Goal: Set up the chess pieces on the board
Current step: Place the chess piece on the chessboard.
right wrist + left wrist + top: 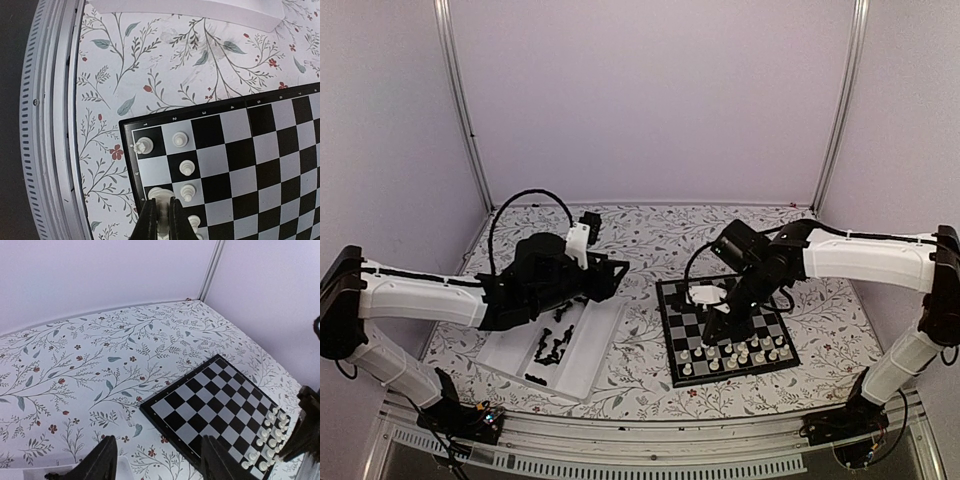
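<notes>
I will lower my right gripper onto the board's bare edge-row square beside the corner piece next and let go there, because white pieces stand on both sides of that square.
The board lies right of centre, with white chess pieces along its near rows. My right gripper is shut on one white piece, low over the board's edge row, beside several standing white pieces. I cannot tell whether the held piece touches its square. In the top view the right gripper points down at the board. My left gripper is open and holds nothing, raised above the table left of the board. Black chess pieces lie in the tray under the left arm.
A white plastic tray sits at the left on the flowered tablecloth. The metal rail at the table's near edge runs close to the board's side. White enclosure walls and corner posts stand behind.
</notes>
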Available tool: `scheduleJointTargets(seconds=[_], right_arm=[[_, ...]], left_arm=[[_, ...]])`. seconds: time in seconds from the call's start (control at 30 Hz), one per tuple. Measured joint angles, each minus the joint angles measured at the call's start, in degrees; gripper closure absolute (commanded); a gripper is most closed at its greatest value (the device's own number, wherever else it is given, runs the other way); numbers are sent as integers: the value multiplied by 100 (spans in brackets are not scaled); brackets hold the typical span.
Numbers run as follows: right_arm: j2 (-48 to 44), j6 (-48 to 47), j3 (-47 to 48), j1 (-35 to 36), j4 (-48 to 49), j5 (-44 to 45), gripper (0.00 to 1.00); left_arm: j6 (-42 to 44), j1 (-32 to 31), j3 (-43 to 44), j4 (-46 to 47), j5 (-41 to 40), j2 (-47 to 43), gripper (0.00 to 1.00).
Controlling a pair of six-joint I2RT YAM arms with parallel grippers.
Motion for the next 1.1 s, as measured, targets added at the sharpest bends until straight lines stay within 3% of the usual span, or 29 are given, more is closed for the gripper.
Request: scheduleJointTargets(seconds=[0.27, 1.1], right_arm=[[31, -151, -372, 691, 35, 463, 100], [813, -57, -352, 776, 306, 907, 99]], left_arm=[[-133, 33, -17, -269, -168, -81, 40], [-269, 142, -140, -315, -195, -98, 40]])
